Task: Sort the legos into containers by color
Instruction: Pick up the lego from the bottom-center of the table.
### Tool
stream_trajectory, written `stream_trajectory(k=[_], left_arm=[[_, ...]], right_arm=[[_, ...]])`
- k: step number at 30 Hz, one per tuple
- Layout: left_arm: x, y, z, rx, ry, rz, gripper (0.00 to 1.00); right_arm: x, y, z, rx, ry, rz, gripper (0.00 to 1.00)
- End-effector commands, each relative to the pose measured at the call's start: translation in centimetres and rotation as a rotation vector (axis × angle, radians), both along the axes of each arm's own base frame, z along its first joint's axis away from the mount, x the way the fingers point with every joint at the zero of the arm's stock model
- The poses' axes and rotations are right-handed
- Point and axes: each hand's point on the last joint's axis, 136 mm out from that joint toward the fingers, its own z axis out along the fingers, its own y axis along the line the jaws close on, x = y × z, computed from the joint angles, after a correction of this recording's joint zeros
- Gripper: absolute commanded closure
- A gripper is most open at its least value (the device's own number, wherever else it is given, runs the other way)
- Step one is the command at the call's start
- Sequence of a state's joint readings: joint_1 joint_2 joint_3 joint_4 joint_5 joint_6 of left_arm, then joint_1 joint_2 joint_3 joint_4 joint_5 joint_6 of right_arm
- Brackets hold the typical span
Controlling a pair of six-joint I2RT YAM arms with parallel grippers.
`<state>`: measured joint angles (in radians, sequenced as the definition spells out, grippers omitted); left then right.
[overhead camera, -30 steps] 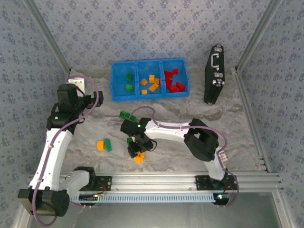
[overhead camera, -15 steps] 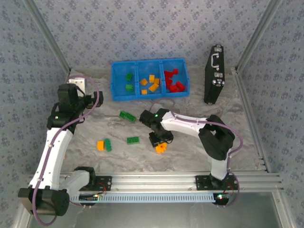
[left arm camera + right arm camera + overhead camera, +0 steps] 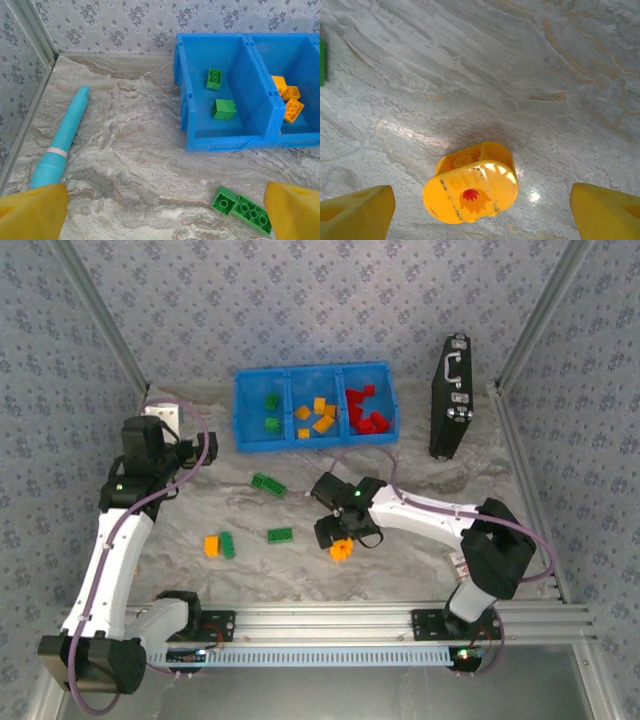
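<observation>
My right gripper is above the rounded ends of the orange-yellow lego [image 3: 341, 551] and should lower around them and close.
The blue tray [image 3: 316, 443] stands at the back; green legos [image 3: 271, 412] lie in its left compartment, orange ones [image 3: 318, 416] in the middle, red ones [image 3: 366, 416] on the right. An orange-yellow lego [image 3: 341, 551] [image 3: 472, 190] with a red flame print lies on its side on the table. My right gripper [image 3: 342, 540] [image 3: 480, 212] hangs over it, open, fingers well apart from it on both sides. My left gripper [image 3: 190, 452] [image 3: 165, 215] is open and empty at the left, facing the tray [image 3: 230, 142] and a long green lego [image 3: 243, 210] [image 3: 268, 484].
Loose on the table are two green legos [image 3: 280, 534] and an orange and green pair [image 3: 218, 546]. A teal cylinder [image 3: 62, 135] lies by the left wall. A black case [image 3: 451, 397] stands upright at the back right.
My right arm swung rightward carrying the orange-yellow lego, then opened its jaws, leaving the lego on the table. The left arm has not moved.
</observation>
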<state>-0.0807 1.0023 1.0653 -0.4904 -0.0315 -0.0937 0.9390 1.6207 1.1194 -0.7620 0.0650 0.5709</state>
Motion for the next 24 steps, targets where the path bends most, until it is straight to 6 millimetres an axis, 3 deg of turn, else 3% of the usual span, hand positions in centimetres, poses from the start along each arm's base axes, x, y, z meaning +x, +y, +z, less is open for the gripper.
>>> stream_trajectory(k=[1, 6, 12, 19, 24], left_arm=[[0.0, 0.0, 1.5, 0.009, -0.039, -0.007, 0.0], [-0.3, 0.1, 2.0, 0.019, -0.044, -0.003, 0.0], [-0.7, 0.2, 2.6, 0.018, -0.05, -0.002, 0.0], [-0.7, 0.2, 3.2, 0.01, -0.059, 0.0, 0.0], [-0.4, 0.1, 3.3, 0.007, -0.059, -0.002, 0.0]], right_arm=[[-0.1, 0.2, -1.0, -0.02, -0.015, 0.048, 0.06], [-0.2, 0.8, -2.5, -0.031, -0.021, 0.095, 0.05], [-0.3, -0.1, -4.8, -0.123, -0.002, 0.116, 0.1], [-0.4, -0.7, -5.7, -0.167, 0.005, 0.136, 0.23], [-0.7, -1.0, -5.3, -0.169, 0.005, 0.148, 0.45]])
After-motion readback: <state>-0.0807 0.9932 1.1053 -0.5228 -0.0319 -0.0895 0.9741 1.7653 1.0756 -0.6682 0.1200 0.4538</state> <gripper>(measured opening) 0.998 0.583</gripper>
